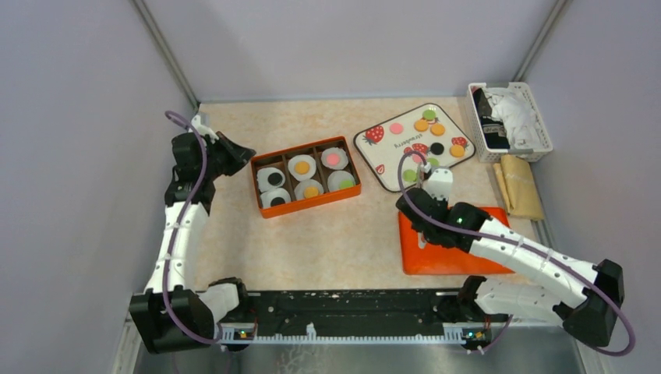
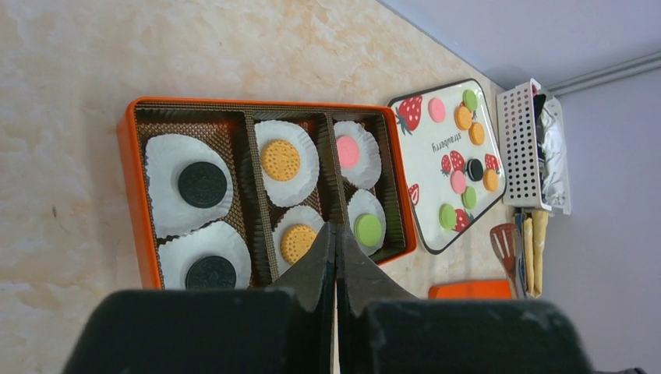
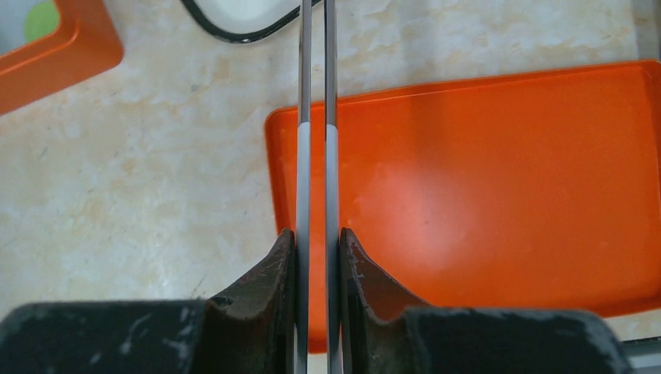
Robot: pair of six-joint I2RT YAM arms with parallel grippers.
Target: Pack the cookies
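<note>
My right gripper should next move outward and down to release the tongs [image 3: 303, 171] on the tabletop between tray and lid [image 3: 243, 81], because that gap is below and outward of it.
The cookies are small discs. Six lie in white paper cups in the orange box [image 1: 312, 204]: black [image 2: 202, 184], orange [image 2: 280, 160], pink [image 2: 348, 151] and green [image 2: 368, 229] ones show in the left wrist view. Several more cookies [image 1: 422, 125] lie on the strawberry-printed tray [image 1: 387, 153]. My left gripper [image 1: 248, 155] is shut and empty, just left of the box; its tips [image 2: 336, 234] point at the box. My right gripper [image 1: 421, 196] is shut on thin tongs [image 3: 303, 171], over the left edge of the orange lid [image 3: 483, 187], just short of the tray.
The flat orange lid [image 1: 444, 249] lies at the front right. A white basket [image 1: 510, 121] with cloths stands at the back right, with a tan folded bag [image 1: 521, 185] in front of it. The tongs in my right gripper have a slotted head. Walls close in on both sides.
</note>
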